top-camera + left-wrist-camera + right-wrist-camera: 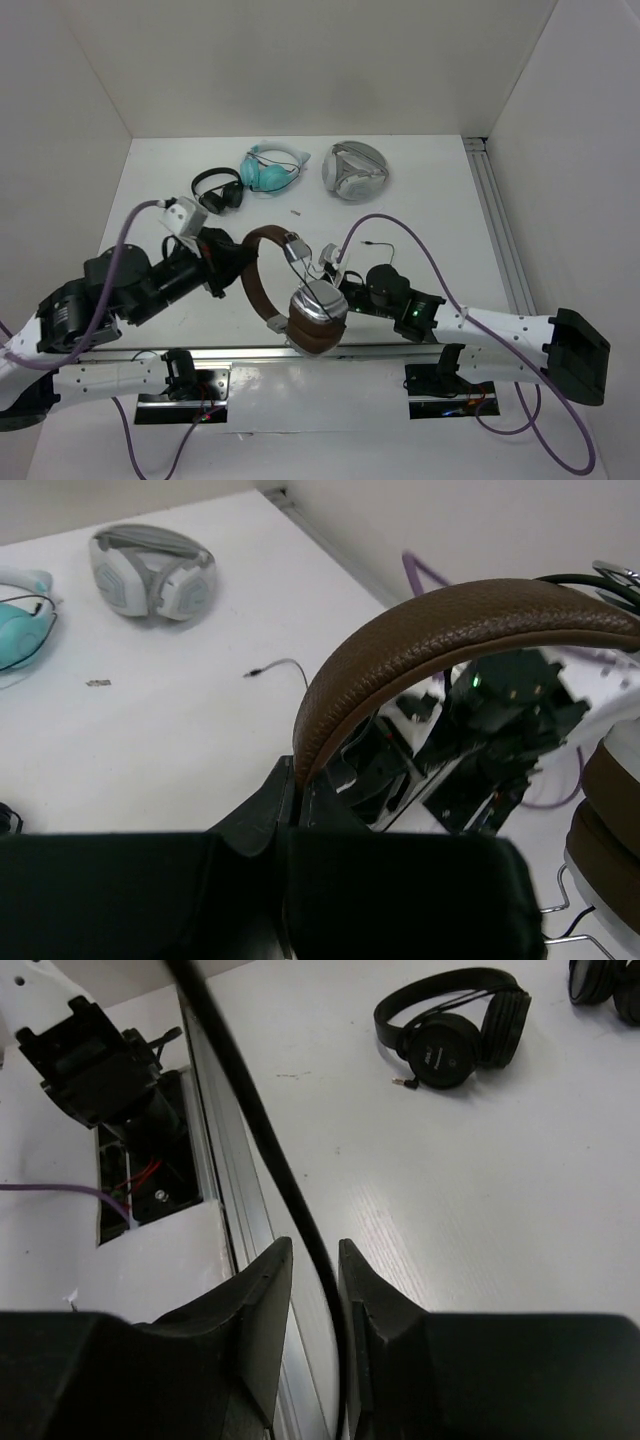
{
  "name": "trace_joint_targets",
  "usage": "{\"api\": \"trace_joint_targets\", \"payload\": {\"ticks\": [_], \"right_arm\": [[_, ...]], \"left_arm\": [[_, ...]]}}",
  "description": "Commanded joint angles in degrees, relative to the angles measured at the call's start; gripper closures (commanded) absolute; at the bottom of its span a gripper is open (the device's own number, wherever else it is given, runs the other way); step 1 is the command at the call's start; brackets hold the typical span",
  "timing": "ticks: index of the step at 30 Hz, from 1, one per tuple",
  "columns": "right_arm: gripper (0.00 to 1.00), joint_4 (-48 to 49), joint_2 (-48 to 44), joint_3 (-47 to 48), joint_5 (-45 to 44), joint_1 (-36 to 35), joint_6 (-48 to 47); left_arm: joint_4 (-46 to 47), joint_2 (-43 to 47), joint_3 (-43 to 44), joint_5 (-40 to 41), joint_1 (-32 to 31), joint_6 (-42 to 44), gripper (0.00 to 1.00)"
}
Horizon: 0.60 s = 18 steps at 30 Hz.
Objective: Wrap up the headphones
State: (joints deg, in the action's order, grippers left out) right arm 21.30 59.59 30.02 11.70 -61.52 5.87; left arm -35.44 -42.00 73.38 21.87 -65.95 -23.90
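Observation:
The cable (255,1130) runs between the right gripper's parted fingers, so the gripper will next move down, then close on the cable.
The brown-banded headphones (262,270) are held up above the table's near middle, with a silver cup (318,312) at the bottom. My left gripper (232,262) is shut on the brown headband (450,630), which it pinches at its fingertips (295,780). My right gripper (335,272) is just right of the cups. Its jaws (312,1255) stand almost together around the thin black cable (255,1130), which lies against the right finger. The cable's free end with its plug (262,670) lies on the table further back (372,243).
Small black headphones (218,190), teal headphones (268,168) and silver-grey headphones (352,170) lie at the back. The black pair (450,1025) shows in the right wrist view, with another dark one (600,980) at its top right. A metal rail (495,230) runs along the right.

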Motion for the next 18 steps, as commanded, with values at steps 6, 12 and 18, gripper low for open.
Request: {"api": "trace_joint_targets", "payload": {"ticks": [6, 12, 18], "right_arm": [[0.87, 21.0, 6.2, -8.7, -0.3, 0.0, 6.2], [0.91, 26.6, 12.5, -11.0, -0.3, -1.1, 8.2], [1.0, 26.3, 14.1, -12.9, -10.6, -6.3, 8.7]], "left_arm": [[-0.8, 1.5, 7.9, 16.9, -0.2, -13.4, 1.0], [-13.6, -5.3, 15.1, 28.0, -0.2, -25.8, 1.0], [-26.5, -12.5, 23.1, 38.5, -0.2, -36.2, 1.0]]}}
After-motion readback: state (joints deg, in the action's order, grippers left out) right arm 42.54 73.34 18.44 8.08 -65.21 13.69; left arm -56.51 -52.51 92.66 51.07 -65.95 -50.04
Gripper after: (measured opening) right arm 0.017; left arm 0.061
